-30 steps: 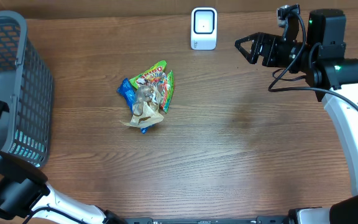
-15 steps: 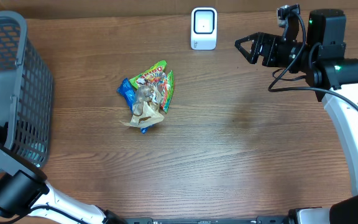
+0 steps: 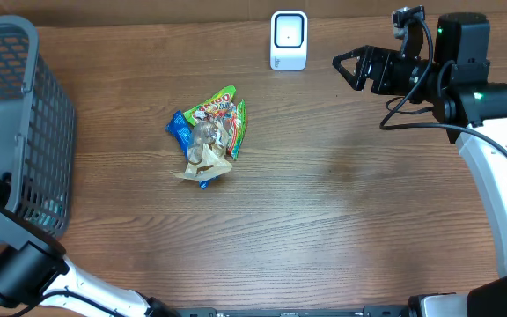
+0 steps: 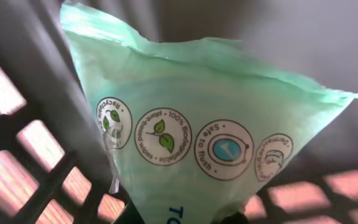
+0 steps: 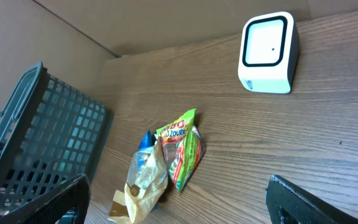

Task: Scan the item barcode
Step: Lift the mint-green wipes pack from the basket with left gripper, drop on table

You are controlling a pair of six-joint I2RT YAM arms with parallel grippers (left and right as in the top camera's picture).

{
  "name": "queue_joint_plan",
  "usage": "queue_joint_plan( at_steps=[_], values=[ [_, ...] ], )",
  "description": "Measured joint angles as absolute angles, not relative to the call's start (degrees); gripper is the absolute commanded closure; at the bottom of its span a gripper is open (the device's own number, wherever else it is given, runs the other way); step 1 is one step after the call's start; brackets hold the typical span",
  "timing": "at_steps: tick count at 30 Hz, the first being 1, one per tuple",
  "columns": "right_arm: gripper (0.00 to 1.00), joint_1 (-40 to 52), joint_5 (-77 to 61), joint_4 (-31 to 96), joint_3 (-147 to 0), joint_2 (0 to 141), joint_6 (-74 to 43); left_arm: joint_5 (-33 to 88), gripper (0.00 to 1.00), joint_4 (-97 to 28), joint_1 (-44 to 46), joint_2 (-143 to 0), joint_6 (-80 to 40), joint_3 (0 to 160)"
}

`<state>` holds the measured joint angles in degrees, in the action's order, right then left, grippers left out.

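My left gripper rises out of the basket (image 3: pixel 11 114) next and crosses past the snack pile. Then it lowers and releases the packet on the empty wood tabletop beyond.
A pale green packet (image 4: pixel 204 124) with round printed symbols fills the left wrist view; this is the item, and no barcode shows on it. My left gripper (image 4: pixel 179 219) is shut on its lower end inside the grey basket (image 3: pixel 11 114), whose mesh shows behind it. In the overhead view the packet and the left fingers are hidden. The white scanner (image 3: pixel 289 40) stands at the table's far edge, also the scanner (image 5: pixel 267 53) in the right wrist view. My right gripper (image 3: pixel 349 67) hangs open and empty to the right of the scanner.
A small pile of snack packets (image 3: pixel 208 136) lies on the wooden table between basket and scanner, the same pile (image 5: pixel 166 162) seen from the right wrist. The left arm (image 3: pixel 11 264) sits at the front left corner.
My left gripper has gone from wide open to shut on the green packet. The left arm moved down at the basket. The right arm has not moved.
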<state>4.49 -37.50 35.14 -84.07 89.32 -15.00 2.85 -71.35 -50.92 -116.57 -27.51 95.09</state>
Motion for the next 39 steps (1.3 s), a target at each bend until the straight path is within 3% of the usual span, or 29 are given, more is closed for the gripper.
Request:
queue_joint_plan(
  at_steps=[12,21,29,39],
  values=[
    [0.09,4.49,-37.67,34.94,-84.09,89.32,-15.03,3.22,0.95,-81.95,-41.6,-107.04,-26.33,129.45],
    [0.09,4.49,-37.76,34.83,-84.07,89.32,-15.0,4.01,0.94,-87.11,-13.41,-97.6,-18.09,133.45],
    [0.09,4.49,-38.17,34.81,-84.07,89.32,-15.0,4.51,0.92,-92.16,10.09,-108.88,-12.8,132.18],
    [0.09,4.49,-37.63,35.16,-84.09,89.32,-14.98,5.39,0.91,-93.32,22.22,-134.98,-12.03,131.52]
  ],
)
